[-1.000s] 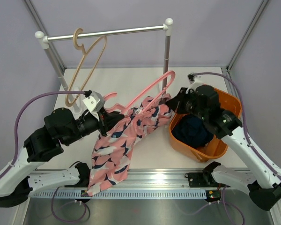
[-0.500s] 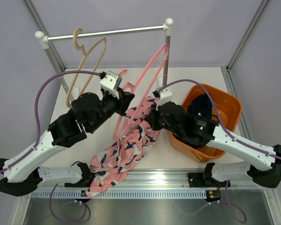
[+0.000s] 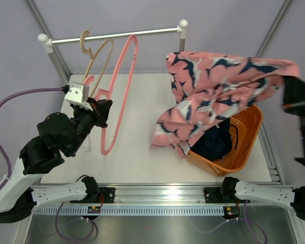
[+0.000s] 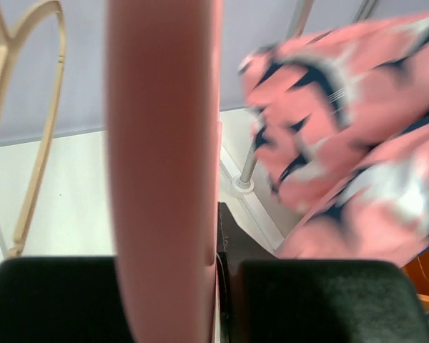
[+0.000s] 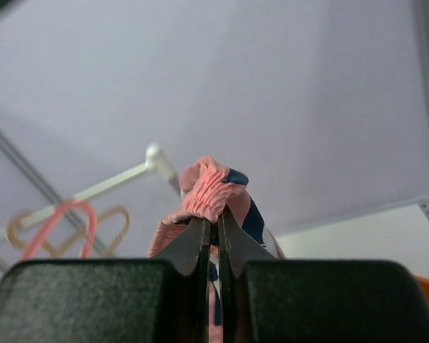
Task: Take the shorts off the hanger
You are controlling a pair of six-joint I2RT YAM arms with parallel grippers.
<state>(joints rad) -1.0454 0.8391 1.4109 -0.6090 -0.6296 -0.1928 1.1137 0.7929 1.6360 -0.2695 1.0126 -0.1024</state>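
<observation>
The shorts (image 3: pixel 218 86) already hang free of the pink hanger. My right gripper should next move down, tipping downward into the orange basket (image 3: pixel 246 147), and let them go there.
The pink-and-navy patterned shorts (image 3: pixel 218 86) hang free of the hanger, spread high over the orange basket (image 3: pixel 246 147). My right gripper (image 3: pixel 290 89) is shut on their bunched waistband (image 5: pixel 211 189), seen between its tips (image 5: pixel 216 223) in the right wrist view. The pink hanger (image 3: pixel 119 91) is bare and stands at the left, its upper end reaching the rack's rod (image 3: pixel 152 33). My left gripper (image 3: pixel 99 108) is shut on it near the hook. In the left wrist view the hanger's bar (image 4: pixel 164 179) fills the space between the pads (image 4: pixel 193 286).
A beige plastic hanger (image 3: pixel 99 61) hangs on the rod beside the pink one. The basket holds a dark navy garment (image 3: pixel 216 143). The rack's right post (image 3: pixel 182 43) stands behind the shorts. The enclosure's walls lie close at both sides.
My right arm pulled the shorts up and right, off the hanger and over the basket. My left arm swung the now bare pink hanger left toward the rack.
</observation>
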